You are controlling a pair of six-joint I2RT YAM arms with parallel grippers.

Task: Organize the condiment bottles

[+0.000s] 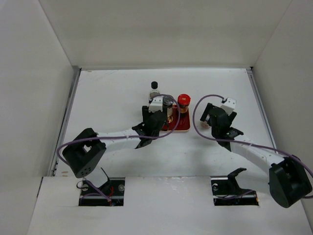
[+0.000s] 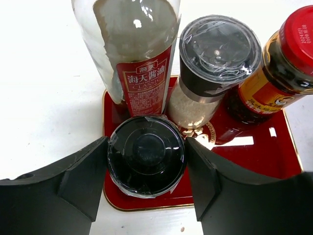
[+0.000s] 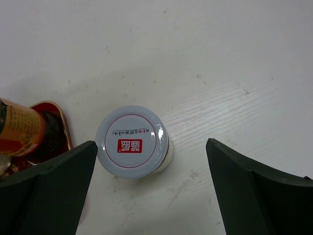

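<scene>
The lid of the white-lidded shaker (image 1: 204, 124) (image 3: 131, 142) is closer to the tray-side finger, so I need to gently move my right gripper down and left in the wrist view next, around the shaker.
My left gripper (image 2: 146, 148) is shut on a short dark-lidded shaker (image 2: 146, 155) that stands at the near left of the red tray (image 2: 274, 159). Behind it on the tray stand the tall slim bottle (image 2: 142, 73) with a red label, a grey-lidded shaker (image 2: 217, 49) and the red-lidded jar (image 2: 293, 49). In the top view the tall bottle (image 1: 154, 86) and the red-lidded jar (image 1: 184, 101) rise behind my left gripper (image 1: 159, 117). My right gripper (image 3: 151, 147) is open around a white-lidded shaker (image 3: 132, 140) that stands on the table just right of the tray, close to the left finger.
The red tray (image 1: 184, 128) lies mid-table between the two arms. White walls close off the table on the left, right and back. My right gripper (image 1: 215, 117) hangs just right of the tray, and bare white tabletop lies to its right.
</scene>
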